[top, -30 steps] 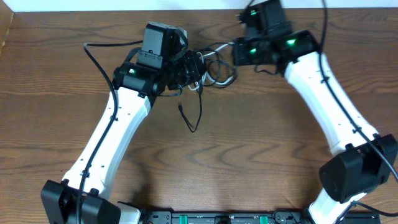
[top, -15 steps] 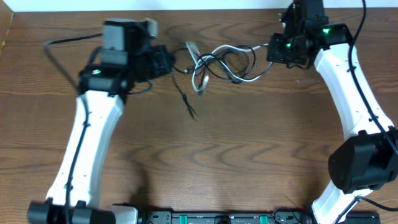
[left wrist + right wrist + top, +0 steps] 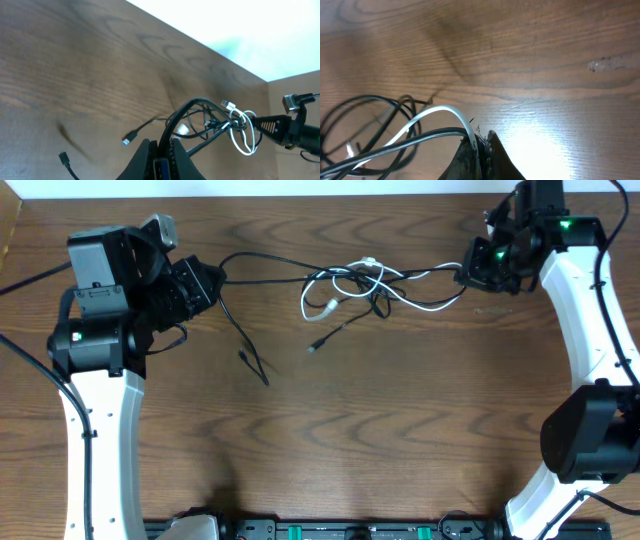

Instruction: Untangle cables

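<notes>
The cables are stretched between both grippers, so the robot's left gripper should move back from the far edge of the table toward the knot [image 3: 368,284] [image 3: 220,123] next, then release the black cable.
The cables are stretched across the far half of the wooden table. A knot [image 3: 350,285] of black cords and one white cord sits in the middle. My left gripper [image 3: 212,280] is shut on a black cable [image 3: 181,112] at the left end. A loose black end [image 3: 255,368] trails toward the front. My right gripper [image 3: 468,272] is shut on the white cable [image 3: 427,116] and a black cable [image 3: 405,141] at the right end. The knot and its USB plugs also show in the left wrist view [image 3: 235,122].
The wooden table [image 3: 380,430] has its far edge just behind the cables. A loose USB plug [image 3: 130,137] hangs above the wood near the left gripper. The arm bases stand at the front left and front right.
Both arms have pulled apart, left going left and right going right. The tight bundle has been drawn out into a long line with a smaller knot in the middle.
</notes>
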You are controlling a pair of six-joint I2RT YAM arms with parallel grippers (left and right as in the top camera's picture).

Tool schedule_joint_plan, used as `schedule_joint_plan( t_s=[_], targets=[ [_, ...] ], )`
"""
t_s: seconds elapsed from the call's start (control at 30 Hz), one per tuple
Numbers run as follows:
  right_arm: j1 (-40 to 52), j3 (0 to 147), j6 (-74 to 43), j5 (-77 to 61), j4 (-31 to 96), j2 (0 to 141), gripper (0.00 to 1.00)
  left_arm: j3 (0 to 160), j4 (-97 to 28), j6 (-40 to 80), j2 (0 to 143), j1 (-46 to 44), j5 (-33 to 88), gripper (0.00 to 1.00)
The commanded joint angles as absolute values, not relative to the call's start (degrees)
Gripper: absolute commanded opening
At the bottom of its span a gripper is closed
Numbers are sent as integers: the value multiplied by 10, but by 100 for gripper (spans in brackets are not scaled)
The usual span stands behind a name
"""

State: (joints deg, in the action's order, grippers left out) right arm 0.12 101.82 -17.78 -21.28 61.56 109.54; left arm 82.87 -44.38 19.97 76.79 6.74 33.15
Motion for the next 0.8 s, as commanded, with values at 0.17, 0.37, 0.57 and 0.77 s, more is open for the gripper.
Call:
schedule_joint_plan(
  t_s=[0.17, 0.37, 0.57, 0.77],
  targets=[
    [-89, 1014, -174, -81, 628, 1108, 1, 833, -493, 163, 749, 103, 203, 7],
    [-83, 1014, 20, -317, 629, 1108, 1, 820, -541, 154, 752, 90, 192, 8],
    [-12, 1014, 54, -333, 632, 1108, 1, 788, -555, 146, 776, 19, 192, 7],
    [59, 1014, 33, -229, 635, 1108, 38, 781, -560, 116, 814, -54, 190, 12]
  ],
)
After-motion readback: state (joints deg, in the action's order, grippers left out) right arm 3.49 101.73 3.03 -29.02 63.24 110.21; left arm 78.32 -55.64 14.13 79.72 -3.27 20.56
